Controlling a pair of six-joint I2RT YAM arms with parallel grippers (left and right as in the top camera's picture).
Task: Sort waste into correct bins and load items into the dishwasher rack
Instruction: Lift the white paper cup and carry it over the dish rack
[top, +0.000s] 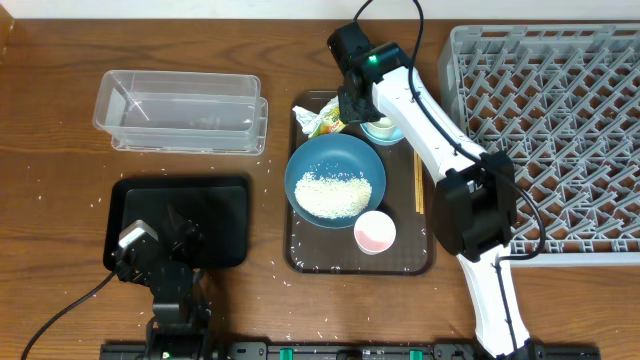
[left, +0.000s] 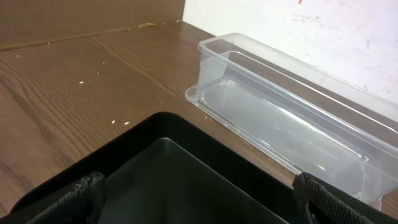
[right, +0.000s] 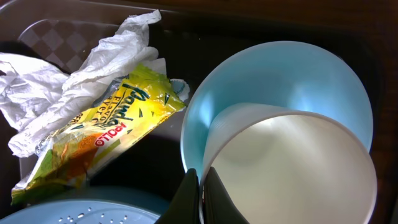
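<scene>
I should lift my right gripper and move it over the wires of the empty rack, to its right in the overhead view. Then I should lower the tilted white cup and let it go.
My right gripper (right: 200, 186) is shut on the rim of the white cup (right: 292, 168), which sits inside the small light blue bowl (right: 280, 81) at the back of the brown serving tray (top: 300, 255). The yellow-green wrapper with white paper (right: 106, 118) lies just left of it (top: 322, 122). The large dark blue bowl (top: 335, 180) holds the rice (top: 335, 193). The pink cup (top: 375, 232) stands in front of it. Chopsticks (top: 418, 185) lie on the tray's right side. My left gripper (left: 199, 196) is open over the black tray (top: 180, 220), with the clear tub (top: 180, 110) behind it.
The grey dishwasher rack (top: 560, 130) stands at the right, beside my right arm. Loose rice grains are scattered on the wooden table around the brown tray and the black tray. A wall rises behind the clear tub (left: 280, 118).
</scene>
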